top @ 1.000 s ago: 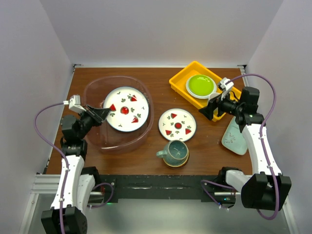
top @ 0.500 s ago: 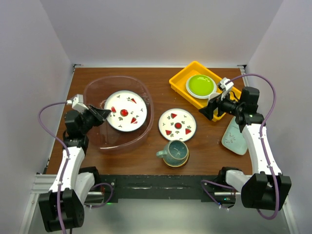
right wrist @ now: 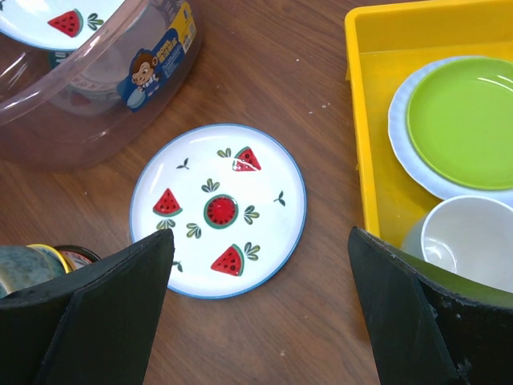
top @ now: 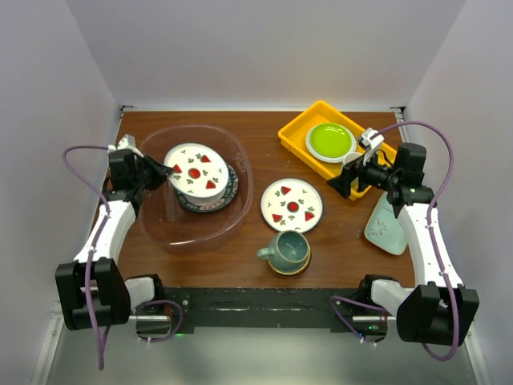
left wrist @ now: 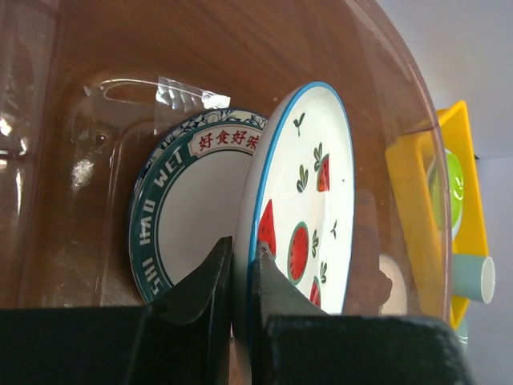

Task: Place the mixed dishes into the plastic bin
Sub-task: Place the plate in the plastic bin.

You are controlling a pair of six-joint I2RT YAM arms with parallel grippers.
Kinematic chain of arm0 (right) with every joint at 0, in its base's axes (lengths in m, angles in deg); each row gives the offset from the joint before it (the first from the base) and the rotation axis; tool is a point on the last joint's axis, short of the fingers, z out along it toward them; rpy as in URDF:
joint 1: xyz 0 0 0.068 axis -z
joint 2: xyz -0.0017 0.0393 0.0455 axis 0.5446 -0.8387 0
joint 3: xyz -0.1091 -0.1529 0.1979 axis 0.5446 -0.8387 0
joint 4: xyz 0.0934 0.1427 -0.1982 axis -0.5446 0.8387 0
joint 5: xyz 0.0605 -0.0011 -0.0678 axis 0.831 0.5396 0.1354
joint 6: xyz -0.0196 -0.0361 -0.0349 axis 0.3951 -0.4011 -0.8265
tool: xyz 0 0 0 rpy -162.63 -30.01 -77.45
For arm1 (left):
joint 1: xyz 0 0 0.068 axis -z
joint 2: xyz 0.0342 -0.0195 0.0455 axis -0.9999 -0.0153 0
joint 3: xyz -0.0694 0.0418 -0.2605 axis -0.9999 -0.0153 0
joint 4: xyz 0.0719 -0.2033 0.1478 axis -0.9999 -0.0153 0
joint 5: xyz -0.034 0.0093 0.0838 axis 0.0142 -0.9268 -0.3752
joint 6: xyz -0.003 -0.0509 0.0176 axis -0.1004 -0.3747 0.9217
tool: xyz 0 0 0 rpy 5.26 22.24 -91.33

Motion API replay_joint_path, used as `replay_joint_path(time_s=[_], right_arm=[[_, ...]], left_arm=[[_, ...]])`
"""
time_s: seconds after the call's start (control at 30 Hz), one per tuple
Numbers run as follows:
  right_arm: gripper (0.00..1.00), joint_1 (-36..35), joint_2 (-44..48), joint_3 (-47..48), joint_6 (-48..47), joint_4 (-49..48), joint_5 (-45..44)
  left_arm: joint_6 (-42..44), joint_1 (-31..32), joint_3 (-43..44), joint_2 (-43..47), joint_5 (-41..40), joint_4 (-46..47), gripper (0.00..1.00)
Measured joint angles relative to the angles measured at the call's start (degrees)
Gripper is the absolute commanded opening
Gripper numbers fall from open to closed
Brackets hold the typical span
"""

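Next, my left gripper moves down deeper into the bin toward the dark lettered-rim plate (top: 210, 200) (left wrist: 180, 200) and releases the watermelon plate's rim, because the watermelon plate still hangs tilted above it.
My left gripper (top: 163, 170) (left wrist: 243, 257) is shut on the rim of a white watermelon plate (top: 195, 169) (left wrist: 313, 200). It holds the plate tilted inside the transparent plastic bin (top: 156, 233) (left wrist: 72, 160), above a dark lettered-rim plate (top: 210, 200) (left wrist: 180, 200) lying in the bin. My right gripper (top: 343, 183) (right wrist: 260, 313) is open and empty, hovering between a second watermelon plate (top: 292, 205) (right wrist: 218, 210) and the yellow tray. A teal mug (top: 287, 251) on a small dish stands near the front. A pale mint dish (top: 386, 227) lies at the right.
A yellow tray (top: 295, 131) (right wrist: 369, 120) at the back right holds a lime-green plate (top: 331, 140) (right wrist: 463, 120) and a small white cup (right wrist: 465, 237). The bin's wall with a monkey sticker (right wrist: 148, 68) shows in the right wrist view.
My left arm has swung toward the back left, carrying the watermelon plate further back in the bin and uncovering the lettered plate beneath. The right arm has not moved.
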Motion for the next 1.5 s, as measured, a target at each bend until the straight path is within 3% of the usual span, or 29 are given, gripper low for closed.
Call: replay_joint_path(time_s=[0.3,0.77,0.93,1.17,1.4,1.5], right_arm=[[0.94,0.00,0.00,0.00,-0.02,0.20,-0.02],[0.94,0.00,0.00,0.00,-0.17,0.66,-0.02],[0.94,0.00,0.00,0.00,-0.37,0.85,-0.02],[0.94,0.00,0.00,0.00,-0.42,0.98,-0.02],[0.94,0.00,0.00,0.00,-0.42,0.98,-0.02],[0.94,0.00,0.00,0.00,-0.42,0.98,-0.02]], left_arm=[[1.84,5.01,2.62,-4.92,-5.62,-3.74,0.00],[2.36,5.49,2.62,-7.37,-8.83,-3.85,0.01],[2.36,5.51,2.62,-7.61,-9.07,-3.67,0.09],[2.34,5.51,2.62,-7.61,-9.25,-3.56,0.31],[2.38,5.53,2.62,-7.61,-9.79,-3.96,0.46],[2.47,5.53,2.62,-7.54,-10.23,-4.04,0.59]])
